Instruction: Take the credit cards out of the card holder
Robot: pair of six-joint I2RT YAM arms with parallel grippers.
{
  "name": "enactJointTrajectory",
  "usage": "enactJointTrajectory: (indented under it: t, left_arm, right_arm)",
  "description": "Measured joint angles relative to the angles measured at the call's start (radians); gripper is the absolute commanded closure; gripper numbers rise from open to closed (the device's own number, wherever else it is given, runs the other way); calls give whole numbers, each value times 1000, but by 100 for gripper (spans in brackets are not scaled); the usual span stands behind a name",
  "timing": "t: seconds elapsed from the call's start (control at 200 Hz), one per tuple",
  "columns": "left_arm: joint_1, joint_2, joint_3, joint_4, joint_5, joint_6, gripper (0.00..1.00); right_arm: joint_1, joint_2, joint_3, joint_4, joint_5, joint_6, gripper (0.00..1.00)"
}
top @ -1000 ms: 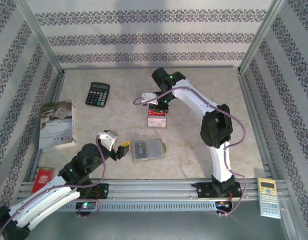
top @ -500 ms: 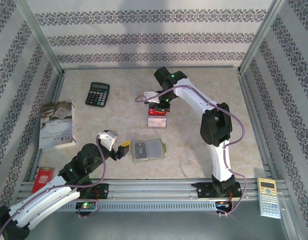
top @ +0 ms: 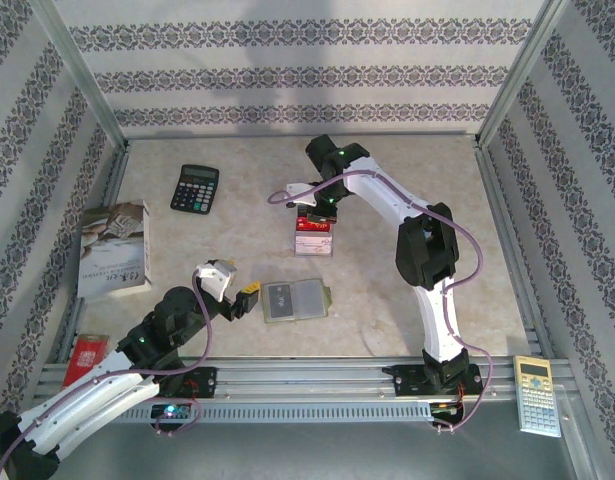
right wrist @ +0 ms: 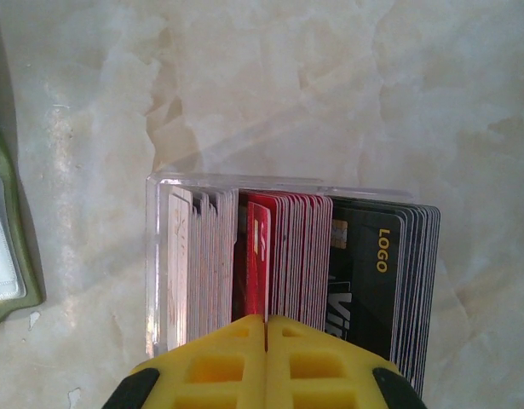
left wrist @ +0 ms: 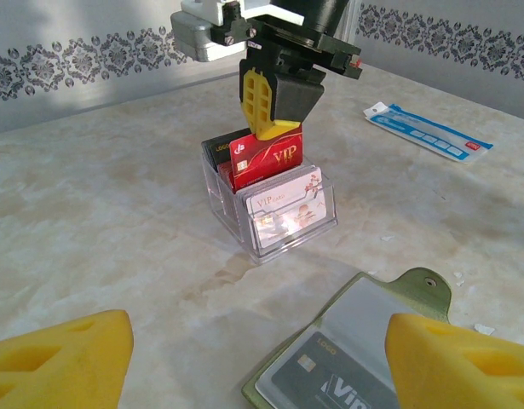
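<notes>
The red credit card (right wrist: 258, 247) needs to go down beside the other red cards next, so I will lower it there with my right gripper and then release it.
The olive-green card holder (top: 297, 300) lies open near the table's front, and a dark grey credit card (left wrist: 334, 383) sits in its clear pocket. My left gripper (top: 249, 297) stands open just left of it, with yellow fingers (left wrist: 61, 358) on either side of the holder's corner (left wrist: 415, 285). My right gripper (top: 312, 212) is shut on a red credit card (right wrist: 258, 247) standing in a clear acrylic stand (top: 314, 240). The stand (left wrist: 274, 223) holds pinkish-white cards (right wrist: 193, 264), red cards (right wrist: 300, 256) and dark cards (right wrist: 381, 273).
A black calculator (top: 195, 187) lies at the back left and a white book (top: 114, 248) at the left edge. A blue-and-white packet (left wrist: 428, 132) lies beyond the stand. A pale calculator (top: 538, 395) rests on the front rail at right. Patterned walls enclose the table.
The right arm has shifted slightly above the clear stand with its grip still on the red card. The left gripper has stayed beside the card holder.
</notes>
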Motion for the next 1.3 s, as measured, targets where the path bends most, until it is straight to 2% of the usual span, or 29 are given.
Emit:
enactJointTrajectory:
  t: [0.679, 0.854, 1.299]
  left_arm:
    - [0, 0, 0, 0, 0, -1, 19]
    - [0, 0, 0, 0, 0, -5, 19]
    - [0, 0, 0, 1, -17, -13, 18]
  right_arm:
    - [0, 16, -43, 43, -12, 3, 95]
    - [0, 16, -74, 67, -11, 3, 84]
    - [-25, -17, -93, 92, -19, 32, 69]
